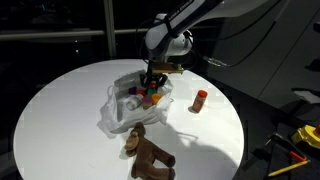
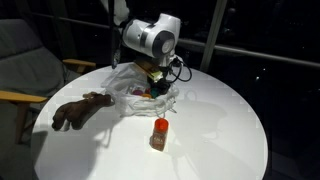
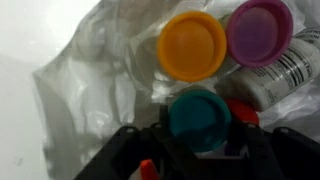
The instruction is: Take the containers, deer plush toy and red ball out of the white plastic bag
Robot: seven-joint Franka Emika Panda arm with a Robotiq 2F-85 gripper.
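I will next lift my gripper out of the bag (image 1: 118, 112), carry the green container over to the tabletop (image 1: 187, 123) beside the orange-red container, and lower it there to let go, because that spot is bare.
The white plastic bag (image 1: 118, 112) (image 2: 128, 85) lies open on the round table with several containers inside. My gripper (image 3: 198, 140) (image 1: 151, 84) (image 2: 153, 76) reaches down into it. In the wrist view its jaws press both sides of a green container (image 3: 198, 118). An orange container (image 3: 192, 45) and a purple container (image 3: 260, 30) lie just beyond. A red rounded thing (image 3: 243, 112) touches the green one; I cannot tell whether it is the red ball or a tub. The brown deer plush toy (image 1: 148, 152) (image 2: 78, 111) lies on the table outside the bag. One orange-red container (image 1: 201, 100) (image 2: 160, 134) stands outside too.
The round white table (image 1: 60, 110) (image 2: 230, 130) ends in a curved edge all round. A grey chair (image 2: 20, 70) stands beside it. Yellow and black tools (image 1: 300, 140) lie off the table. Loose folds of bag film (image 3: 90, 80) crowd the gripper.
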